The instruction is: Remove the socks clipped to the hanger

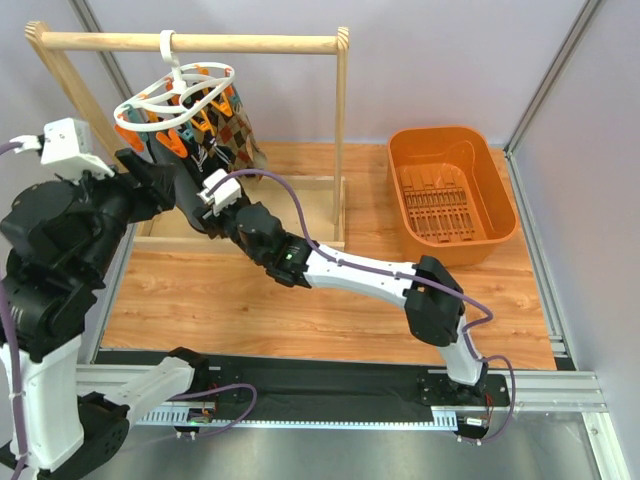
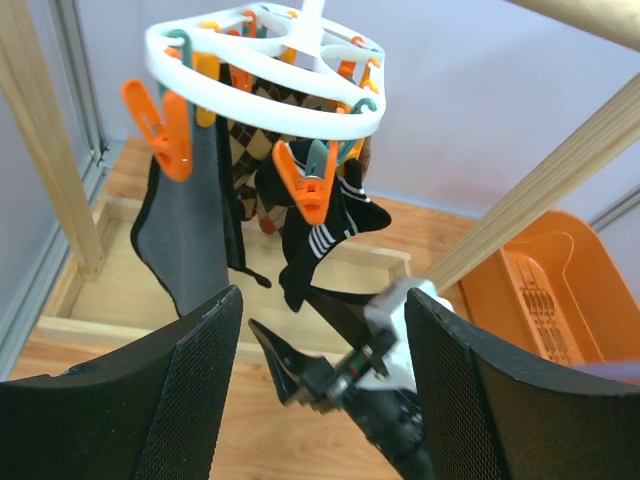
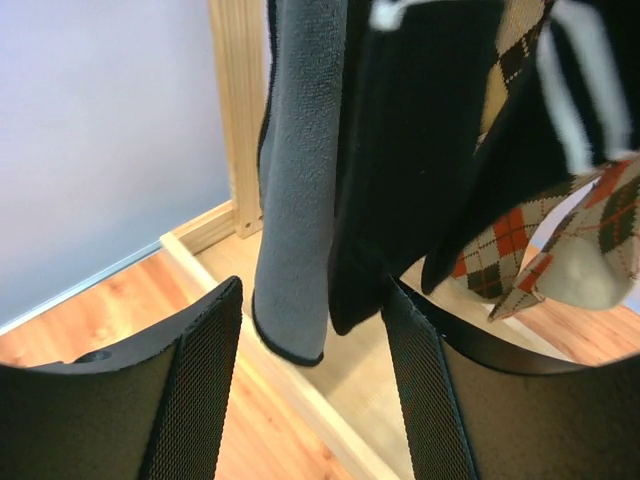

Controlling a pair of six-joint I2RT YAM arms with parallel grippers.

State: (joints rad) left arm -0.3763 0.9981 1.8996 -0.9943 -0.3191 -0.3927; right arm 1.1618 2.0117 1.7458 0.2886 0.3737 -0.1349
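I will move my right gripper to the right in the wrist view and close around the black sock's toe (image 3: pixel 354 296), because it hangs beside one fingertip on that side.
The white ring hanger (image 1: pixel 175 95) hangs by its hook from the wooden rail, with orange and teal clips (image 2: pixel 305 180) holding the socks (image 1: pixel 215 135). In the left wrist view I see a grey sock (image 2: pixel 190 220), a black sock with white stripes (image 2: pixel 320 235) and an argyle sock (image 2: pixel 255 140), all clipped. My right gripper (image 3: pixel 312 290) is open just below the hanging ends of the grey sock (image 3: pixel 295 200) and a black sock (image 3: pixel 400 180), gripping neither. My left gripper (image 2: pixel 322 300) is open and empty, higher up and facing the hanger, with the right gripper (image 2: pixel 305 335) in front of it.
The wooden rail frame (image 1: pixel 200 42) stands on a shallow wooden base (image 1: pixel 310 215) under the socks. Its upright posts flank the hanger (image 2: pixel 270 75). An orange basket (image 1: pixel 440 133) sits at the back right of the table.
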